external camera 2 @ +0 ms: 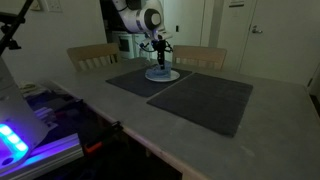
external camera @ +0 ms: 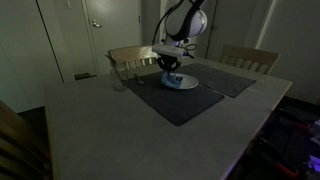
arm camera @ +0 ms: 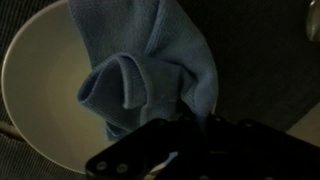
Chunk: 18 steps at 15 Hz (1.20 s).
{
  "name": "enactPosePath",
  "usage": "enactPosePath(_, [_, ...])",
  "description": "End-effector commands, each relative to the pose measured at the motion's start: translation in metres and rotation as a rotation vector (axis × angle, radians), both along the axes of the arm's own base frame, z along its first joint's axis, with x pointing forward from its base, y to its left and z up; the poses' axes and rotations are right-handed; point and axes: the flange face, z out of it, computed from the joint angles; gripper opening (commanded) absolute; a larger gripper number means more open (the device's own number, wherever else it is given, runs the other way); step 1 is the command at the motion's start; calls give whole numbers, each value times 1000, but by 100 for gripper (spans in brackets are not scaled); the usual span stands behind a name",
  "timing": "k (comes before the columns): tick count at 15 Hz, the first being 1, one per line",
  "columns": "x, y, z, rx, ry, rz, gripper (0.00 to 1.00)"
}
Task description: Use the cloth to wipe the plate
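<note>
The cloth still covers the plate (external camera: 185, 84), so my gripper should lift off it toward the clear glass, then go down to release at the placemat's bare edge (external camera: 149, 99).
A light blue cloth (arm camera: 140, 70) lies bunched on a pale round plate (arm camera: 40, 90) in the wrist view. My gripper (arm camera: 185, 115) is shut on the cloth, pinching a fold of it above the plate. In both exterior views the gripper (external camera: 170, 68) (external camera 2: 160, 60) stands straight down over the plate (external camera: 185, 84) (external camera 2: 165, 75), which sits on a dark placemat (external camera: 180, 100). The fingertips are hidden by the cloth and the gripper body.
A second dark placemat (external camera 2: 205, 100) lies on the grey table (external camera: 100, 130). A clear glass (external camera: 118, 78) stands near the far-left edge. Wooden chairs (external camera: 248, 58) (external camera 2: 92, 55) stand behind the table.
</note>
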Motion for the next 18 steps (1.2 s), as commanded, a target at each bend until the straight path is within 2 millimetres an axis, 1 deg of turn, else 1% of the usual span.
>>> enactPosePath(1, [-4,20,24,36,-51,74,2])
enactPosePath(4, [-8,41,41,71,-77,130,2])
enactPosePath(7, [-22,71,56,143,-82,210,2])
enactPosePath(9, [-33,91,63,199,-69,270,2])
enactPosePath(12, [-49,113,66,252,-46,351,2])
enactPosePath(14, [-58,119,61,254,-25,404,2])
enactPosePath(16, [-65,119,47,226,-3,444,2])
enactPosePath(18, [-67,117,24,197,0,447,2])
